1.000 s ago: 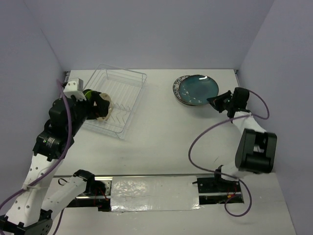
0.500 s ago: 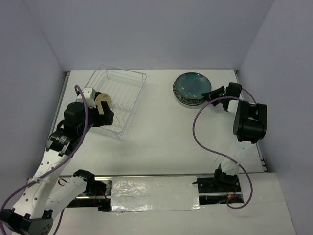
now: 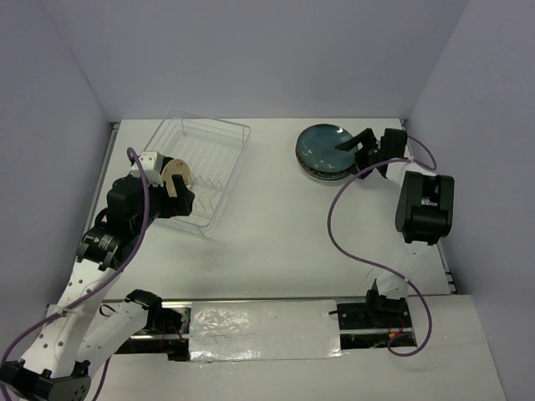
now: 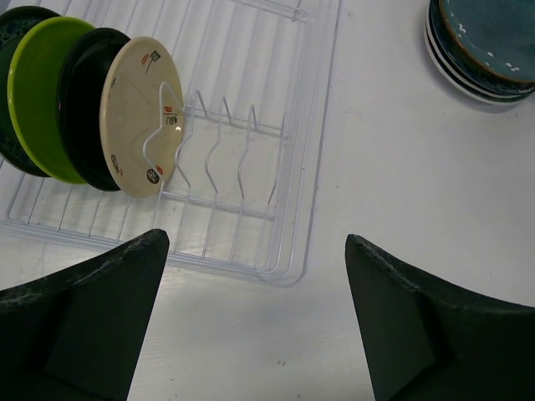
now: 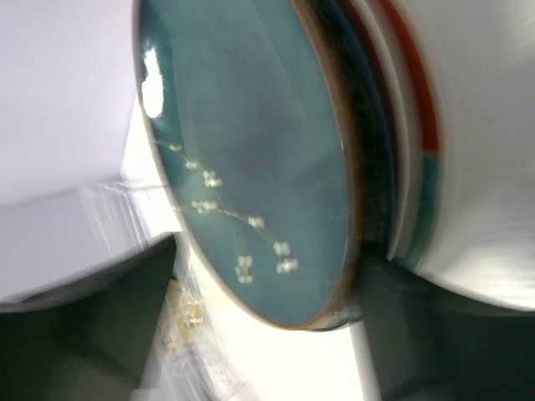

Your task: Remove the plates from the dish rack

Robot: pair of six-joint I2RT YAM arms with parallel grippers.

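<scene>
The cream plate's upper rim (image 3: pixel 165 177) (image 4: pixel 109 157) lies below and outward and that plate borders the empty slots, so my left gripper moves outward and down onto it next.
The dish rack (image 3: pixel 219 140) stands at the back left. In its left end several plates stand upright: a cream one (image 4: pixel 138 117), a black one (image 4: pixel 84 109), a green one (image 4: pixel 38 96) and a dark one at the edge. My left gripper (image 4: pixel 259 322) hovers open above the rack's near corner (image 3: pixel 185 200), holding nothing. At the back right lies a stack of plates (image 3: pixel 322 152) with a dark teal plate (image 5: pixel 251 125) on top. My right gripper (image 3: pixel 358 150) is open at the stack's right edge, and the teal plate's rim sits between its spread jaws (image 5: pixel 267 334).
Purple-grey walls close in the white table (image 3: pixel 276 234) on three sides. A purple cable (image 3: pixel 334 225) loops from the right arm over the table. A foil-covered strip (image 3: pixel 263 330) runs along the near edge between the arm bases.
My right gripper carried the teal plate onto the stack, then opened and let it go. The left arm came down closer to the rack and has since stayed put.
</scene>
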